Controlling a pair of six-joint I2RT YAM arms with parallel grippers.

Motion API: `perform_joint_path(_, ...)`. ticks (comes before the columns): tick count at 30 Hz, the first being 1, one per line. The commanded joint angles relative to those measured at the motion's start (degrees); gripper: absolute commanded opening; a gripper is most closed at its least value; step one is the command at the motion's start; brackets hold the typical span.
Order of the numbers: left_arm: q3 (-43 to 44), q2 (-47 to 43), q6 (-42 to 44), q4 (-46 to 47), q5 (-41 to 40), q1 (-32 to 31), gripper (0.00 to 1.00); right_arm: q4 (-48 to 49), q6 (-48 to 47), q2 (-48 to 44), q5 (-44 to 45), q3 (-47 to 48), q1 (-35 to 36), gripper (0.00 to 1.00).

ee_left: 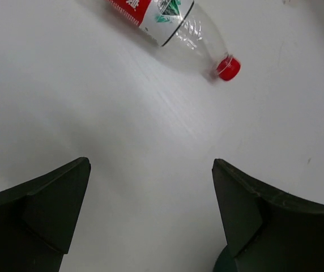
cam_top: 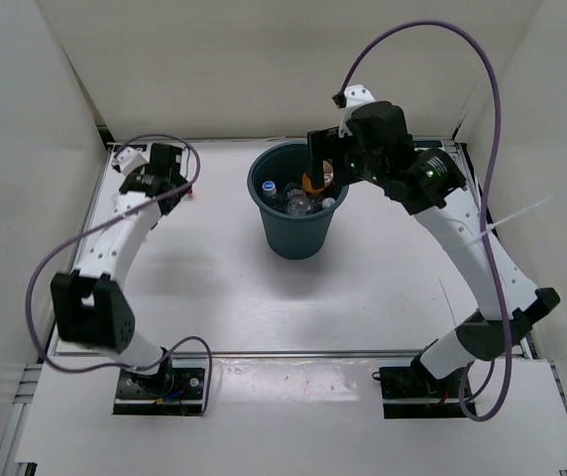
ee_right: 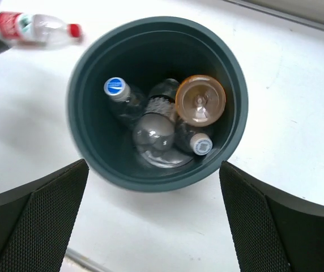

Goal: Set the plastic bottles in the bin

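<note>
I should move my left gripper down and to its left in the top view next, and turn it to line up with the slanting red-capped bottle. The bottle's red-white label [ee_left: 150, 12] is that way.
The dark teal bin [cam_top: 293, 234] stands at the table's middle back. In the right wrist view the bin [ee_right: 150, 186] holds the blue-capped bottle [ee_right: 116, 90], the squat orange bottle [ee_right: 200, 100] and two plain clear ones [ee_right: 155, 131]. The red-capped, red-white-labelled bottle [ee_left: 176, 28] lies on its side on the table at the far left, and also shows in the right wrist view [ee_right: 34, 27]. My left gripper [ee_left: 150, 165] is open and empty, hovering just short of that bottle. My right gripper [ee_right: 153, 164] is open and empty above the bin [cam_top: 328, 167].
White walls enclose the table on the left, back and right. The red-capped bottle lies close to the back left corner. A purple cable loops over each arm.
</note>
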Motion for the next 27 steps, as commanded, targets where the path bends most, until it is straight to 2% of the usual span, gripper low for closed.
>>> perform_joint_path(1,9.1,7.2,-7.8,-0.3,4.5,4.2,1.00,-1.5,0.3,-3.6,-1.8,0.5,0.8,1.00)
perform_joint_path(3,17.3,12.8,-12.5,-5.9,5.0,7.5,1.00,-2.3,1.0,-4.3,-3.2,0.5,0.8,1.00)
perform_joint_path(4,20.4,18.3,-16.8,-7.8,6.0,8.7,1.00,-3.1,1.0,-5.0,-4.0,0.5,0.8,1.00)
perform_joint_path(7,30.9,27.5,-19.1,-9.3,9.0,13.2,1.00,-3.6,1.7,-7.0,-6.1,-0.6,0.8,1.00)
perform_joint_path(9,34.3,30.9,-20.4,-6.6,10.7,15.5,1.00,-3.6,2.4,-8.4,-6.6,-3.0,0.8,1.00)
perform_joint_path(12,37.5,37.2,-21.1,2.2,16.3,19.2,1.00,-3.6,2.9,-9.1,-7.7,-5.3,0.3,1.00)
perform_joint_path(16,50.1,48.5,-25.1,4.6,21.4,22.7,1.00,-3.6,1.8,-9.6,-7.2,-6.8,-0.8,1.00)
perform_joint_path(20,58.8,60.5,-25.1,12.1,26.0,23.7,1.00,-4.2,1.8,-10.8,-7.2,-10.9,-3.3,1.00)
perform_joint_path(23,62.0,65.9,-27.6,14.0,29.4,24.8,1.00,-5.3,2.3,-11.3,-8.4,-11.6,-6.4,1.00)
perform_joint_path(27,56.8,66.4,-29.5,15.1,30.0,24.8,1.00,-5.9,2.3,-10.7,-9.9,-11.6,-10.1,1.00)
